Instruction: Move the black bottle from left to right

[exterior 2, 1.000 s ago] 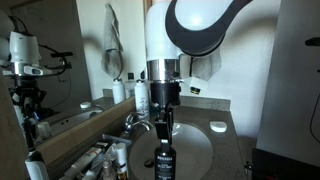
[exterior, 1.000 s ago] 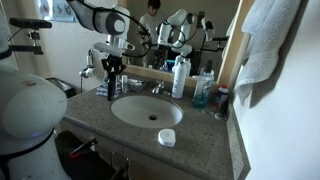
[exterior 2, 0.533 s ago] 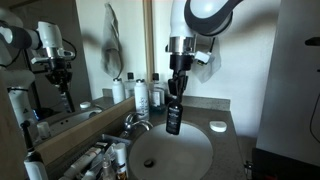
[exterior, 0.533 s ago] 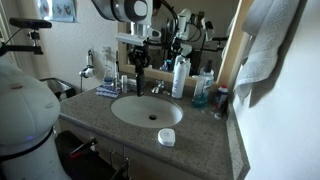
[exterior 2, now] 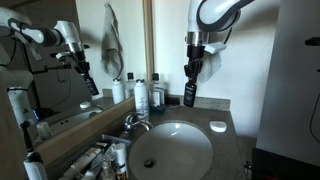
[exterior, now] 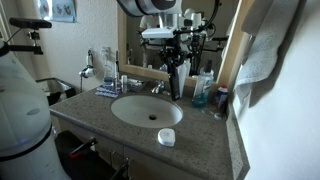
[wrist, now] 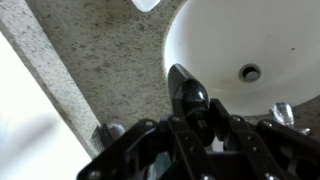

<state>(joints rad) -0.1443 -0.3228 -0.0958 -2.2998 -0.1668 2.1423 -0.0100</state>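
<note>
I should move my gripper away from the sink and down next, to release the black bottle on the bare counter below, by the blue-teal bottle.
The black bottle is slim and all black, and it hangs upright in my gripper. The gripper is shut on the bottle's upper part. In an exterior view the bottle is at the back of the counter, behind the far rim of the sink, under the gripper. Its base hangs clear of the counter. In the wrist view the bottle points out from between the black fingers, over the speckled counter beside the basin.
The white sink fills the middle of the granite counter, with a faucet behind it. A translucent blue-teal bottle stands close beside the gripper. White bottles stand near the mirror. A small white dish lies at the front rim.
The gripper has carried the black bottle across the sink, from the faucet's far side toward the blue-teal bottle, and somewhat higher.
</note>
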